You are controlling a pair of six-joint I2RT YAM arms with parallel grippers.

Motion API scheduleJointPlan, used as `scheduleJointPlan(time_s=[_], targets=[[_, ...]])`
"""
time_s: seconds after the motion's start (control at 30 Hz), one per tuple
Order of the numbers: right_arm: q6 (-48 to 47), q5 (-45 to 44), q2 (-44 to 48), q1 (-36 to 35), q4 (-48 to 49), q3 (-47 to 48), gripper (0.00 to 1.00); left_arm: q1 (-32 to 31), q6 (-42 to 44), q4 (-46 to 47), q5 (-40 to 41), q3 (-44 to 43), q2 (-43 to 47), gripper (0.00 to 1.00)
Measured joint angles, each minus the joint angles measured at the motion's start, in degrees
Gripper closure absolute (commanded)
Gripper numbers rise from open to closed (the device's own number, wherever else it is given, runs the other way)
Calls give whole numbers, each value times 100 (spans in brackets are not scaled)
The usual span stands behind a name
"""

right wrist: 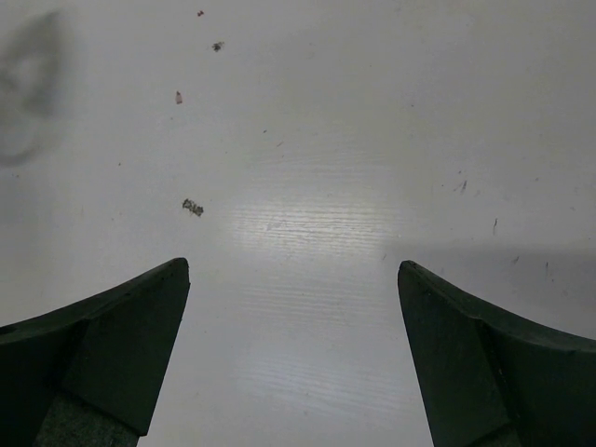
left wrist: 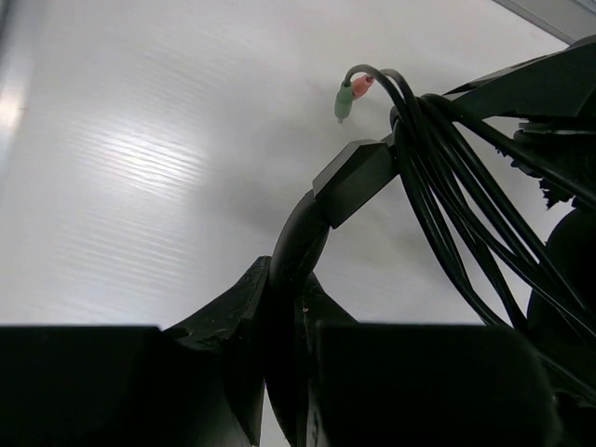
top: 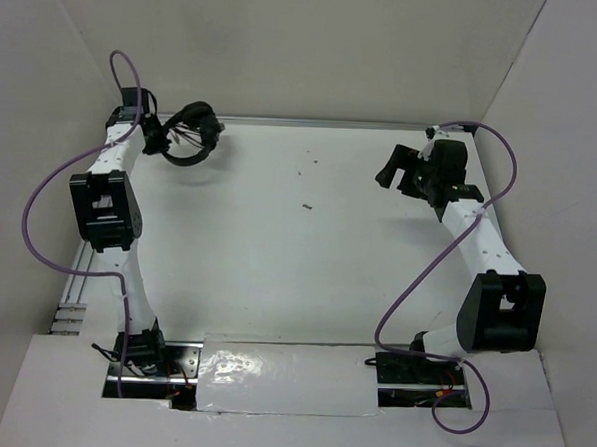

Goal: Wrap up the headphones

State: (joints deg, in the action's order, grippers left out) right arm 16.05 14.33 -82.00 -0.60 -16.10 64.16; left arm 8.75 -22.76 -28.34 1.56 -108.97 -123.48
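I will next lower my left gripper to the table's far corner below it, to the left in the top view, and let go of the headphones (top: pixel 191 130). Their cord is already looped.
The black headphones (top: pixel 191 130) hang above the table's far left corner, held by my left gripper (top: pixel 159 136). In the left wrist view the jaws are shut on the curved headband (left wrist: pixel 300 251), the gripper (left wrist: pixel 284 307) pinching it from both sides. The thin black cord (left wrist: pixel 447 186) lies in several loops over the headband's hinge, and its green and pink plugs (left wrist: pixel 346 97) stick up at the top. An earcup (left wrist: pixel 568 261) shows at the right edge. My right gripper (top: pixel 399 169) hovers open over the far right of the table, nothing between its fingers (right wrist: pixel 130 326).
Small dark specks (top: pixel 306 206) lie on the white table, one debris bit (right wrist: pixel 193 207) ahead of the right gripper. Purple robot cables (top: pixel 38 220) loop beside both arms. White walls enclose the table on three sides, and a metal rail (top: pixel 324 123) runs along the far edge.
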Motion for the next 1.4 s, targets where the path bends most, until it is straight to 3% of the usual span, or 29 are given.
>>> scheduleJointPlan(time_s=[0.23, 0.57, 0.93, 1.2, 1.4], targets=[[-31, 212, 0, 0, -20, 46, 0, 605, -304, -378, 254, -581, -658, 100], [-20, 44, 2, 0, -9, 50, 0, 627, -1530, -841, 881, -778, -962, 98], [2, -227, -2, 0, -11, 50, 0, 573, -2422, -1165, 1268, -868, -984, 69], [2, -326, -111, 0, -24, 55, 0, 520, -2568, -1169, 1429, -868, -1010, 56], [0, -385, -94, 0, -24, 55, 0, 516, -2581, -1121, 1274, -772, -1010, 52]])
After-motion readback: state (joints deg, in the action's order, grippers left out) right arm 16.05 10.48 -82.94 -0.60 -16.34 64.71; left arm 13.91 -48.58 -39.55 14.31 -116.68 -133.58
